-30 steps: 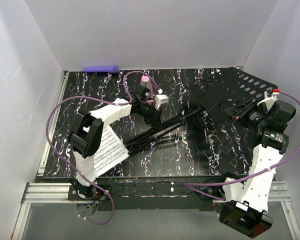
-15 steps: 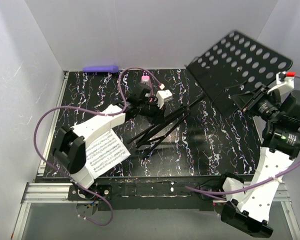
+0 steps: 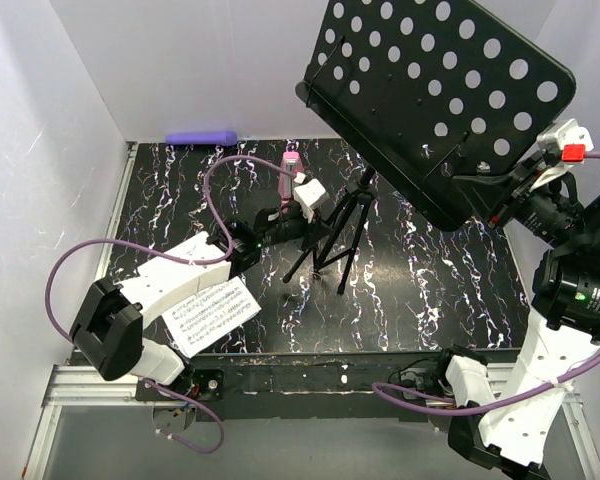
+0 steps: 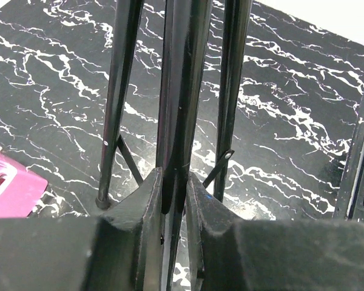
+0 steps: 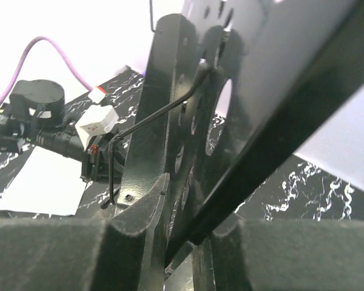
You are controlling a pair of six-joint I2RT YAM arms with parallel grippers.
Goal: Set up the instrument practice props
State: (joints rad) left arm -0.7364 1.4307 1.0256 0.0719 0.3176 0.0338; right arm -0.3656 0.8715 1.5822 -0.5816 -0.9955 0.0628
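I will swing its edge [image 3: 480, 200] [image 5: 187, 241] back and toward my left gripper with my right gripper next, then open, as the desk is off to one side of the tripod.
The black music stand stands upright on its tripod legs [image 3: 325, 245]. Its perforated desk [image 3: 440, 100] is raised high at the right. My left gripper [image 3: 315, 222] is shut on the stand's lower centre tube [image 4: 176, 91], with a spread leg on each side. My right gripper [image 3: 502, 195] is shut on the desk's lower edge [image 5: 170, 91]. The white sheet music [image 3: 210, 313] lies flat at the front left, under the left arm; I cannot tell separate pages. It also shows in the right wrist view [image 5: 45, 182]. The pink metronome [image 3: 291, 172] stands behind the left gripper and shows in the left wrist view [image 4: 9, 191].
A purple cylinder [image 3: 202, 137] lies against the back wall at the left. White walls close in the black marbled table [image 3: 430, 290] on three sides. Purple cables loop over both arms.
The stand has gone from lying flat to upright. My right gripper lifted the desk up and towards the camera. My left gripper rose with the tripod's tube in it.
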